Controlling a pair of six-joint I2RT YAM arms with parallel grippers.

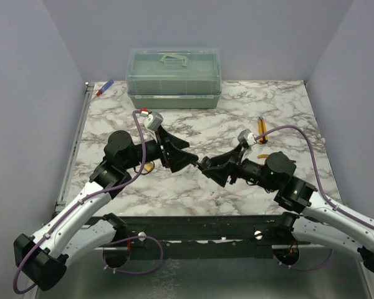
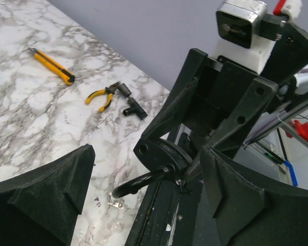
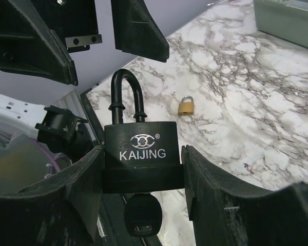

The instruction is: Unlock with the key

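Note:
My right gripper holds the padlock. Next, it will tilt downward, lower outward and release the padlock on the marble in front of the green box, because that spot is clear.
My right gripper [image 3: 141, 169] is shut on the body of a black padlock [image 3: 142, 148] marked KAIJING, held upright with its shackle [image 3: 127, 92] pointing away. The key [image 3: 142, 215] sits in the lock's underside; only its round black head shows, hanging between the fingers. My left gripper [image 2: 148, 154] stands open, one finger on each side of the shackle [image 2: 138, 183] and touching nothing. From above, the two grippers meet tip to tip over the table's middle, left [image 1: 186, 152] facing right [image 1: 204, 165].
A small brass padlock [image 3: 185, 105] lies on the marble table [image 1: 237, 187]. A yellow utility knife [image 2: 51, 65], yellow-handled pliers [image 2: 100, 97] and a small black part [image 2: 133, 108] lie at the right. A green lidded box [image 1: 174, 78] stands at the back.

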